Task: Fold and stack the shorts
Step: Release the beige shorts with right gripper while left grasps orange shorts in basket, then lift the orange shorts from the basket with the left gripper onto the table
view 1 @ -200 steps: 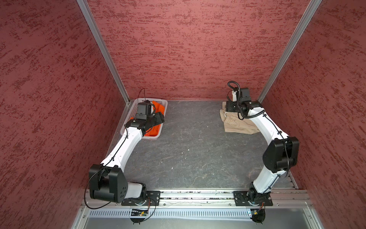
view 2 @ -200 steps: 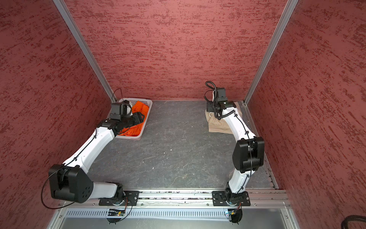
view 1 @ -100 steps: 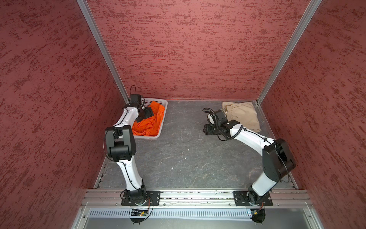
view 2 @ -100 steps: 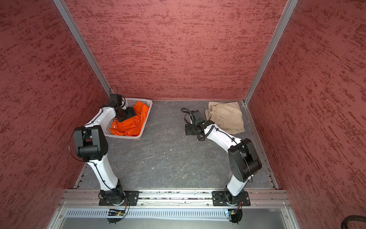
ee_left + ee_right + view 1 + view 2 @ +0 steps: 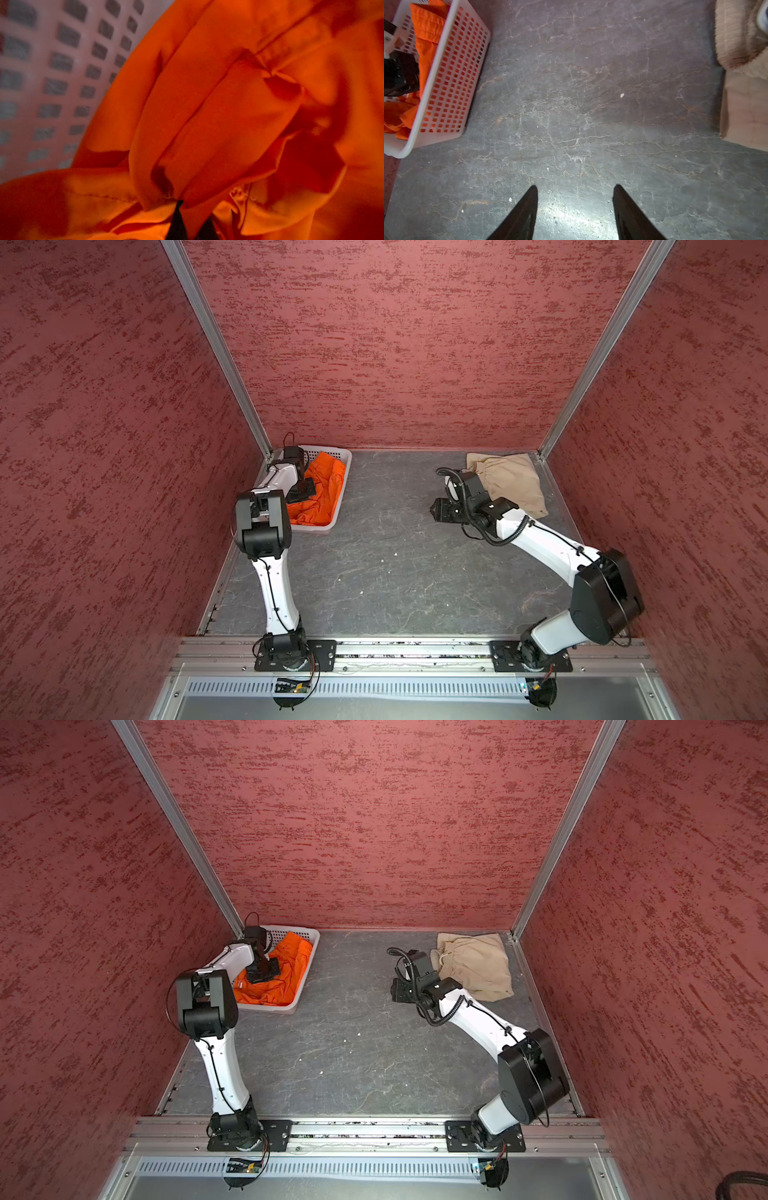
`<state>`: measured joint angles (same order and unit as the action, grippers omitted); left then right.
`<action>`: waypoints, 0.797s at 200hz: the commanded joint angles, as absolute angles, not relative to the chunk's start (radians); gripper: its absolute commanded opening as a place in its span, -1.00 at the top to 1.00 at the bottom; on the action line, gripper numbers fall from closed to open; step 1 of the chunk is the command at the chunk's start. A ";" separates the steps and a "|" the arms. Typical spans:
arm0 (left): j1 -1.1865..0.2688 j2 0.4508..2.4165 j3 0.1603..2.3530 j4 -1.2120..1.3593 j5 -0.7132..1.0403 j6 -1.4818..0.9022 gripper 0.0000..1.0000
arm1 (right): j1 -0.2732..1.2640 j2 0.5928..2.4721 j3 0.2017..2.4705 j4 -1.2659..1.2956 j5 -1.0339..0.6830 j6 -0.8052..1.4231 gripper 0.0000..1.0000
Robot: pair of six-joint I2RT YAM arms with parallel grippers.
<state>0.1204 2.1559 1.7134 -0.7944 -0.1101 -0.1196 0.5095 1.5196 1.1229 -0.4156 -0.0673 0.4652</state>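
My left gripper lifts the fold over the basket's rim next, then releases it from high up to drop where bare tabletop lies between the gripper and the beige shorts (image 5: pixel 509 481).
The orange shorts (image 5: pixel 324 489) (image 5: pixel 286 973) lie crumpled in the white perforated basket (image 5: pixel 341 489) (image 5: pixel 308 965) at the back left. My left gripper (image 5: pixel 301 491) (image 5: pixel 262 971) reaches down into the basket. In the left wrist view, my left gripper (image 5: pixel 193 209) is shut on a fold of the orange shorts (image 5: pixel 207 114). The beige shorts (image 5: pixel 509 481) (image 5: pixel 478 965) (image 5: pixel 745 108) lie flat at the back right corner. My right gripper (image 5: pixel 436 510) (image 5: pixel 395 990) (image 5: pixel 575 187) stands open over bare tabletop, to the left of the beige shorts, holding nothing.
Red textured walls close in the dark stone-look tabletop (image 5: pixel 386 564) on three sides. The basket (image 5: pixel 446 62) stands against the left wall. A metal rail (image 5: pixel 395 649) carrying both arm bases runs along the front edge.
My left gripper has shut on the orange cloth inside the basket. The right arm has come away from the beige shorts toward the middle of the table.
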 commanded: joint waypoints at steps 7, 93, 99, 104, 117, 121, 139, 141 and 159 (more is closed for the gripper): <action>0.113 1.968 1.716 -0.775 -0.128 -0.079 1.00 | 0.517 1.477 1.092 -0.335 -0.085 0.506 -0.17; 0.020 1.529 1.879 -0.595 -0.004 -0.020 1.00 | 0.517 1.562 1.213 -0.240 -0.197 0.503 -0.15; 0.009 1.508 1.879 -0.561 0.011 -0.020 1.00 | 0.517 1.571 1.229 -0.235 -0.203 0.502 -0.15; 0.002 1.489 1.878 -0.535 0.023 -0.017 1.00 | 0.517 1.577 1.239 -0.231 -0.208 0.502 -0.15; -0.026 1.449 1.876 -0.466 0.061 -0.013 1.00 | 0.517 1.594 1.270 -0.224 -0.222 0.501 -0.15; -0.036 1.439 1.876 -0.450 0.072 -0.010 1.00 | 0.518 1.600 1.280 -0.221 -0.226 0.501 -0.16; -0.100 1.404 1.883 -0.379 0.116 0.025 1.00 | 0.517 1.621 1.318 -0.212 -0.242 0.500 -0.15; -0.109 1.401 1.884 -0.375 0.121 0.030 1.00 | 0.517 1.624 1.322 -0.210 -0.245 0.500 -0.16; -0.198 1.394 1.911 -0.360 0.154 0.086 1.00 | 0.514 1.631 1.340 -0.188 -0.260 0.503 -0.15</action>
<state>-0.1051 1.4113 1.8717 -0.4881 0.0597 0.0059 0.5098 1.6173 1.2995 -0.2436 -0.2207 0.4938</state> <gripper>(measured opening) 0.076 0.577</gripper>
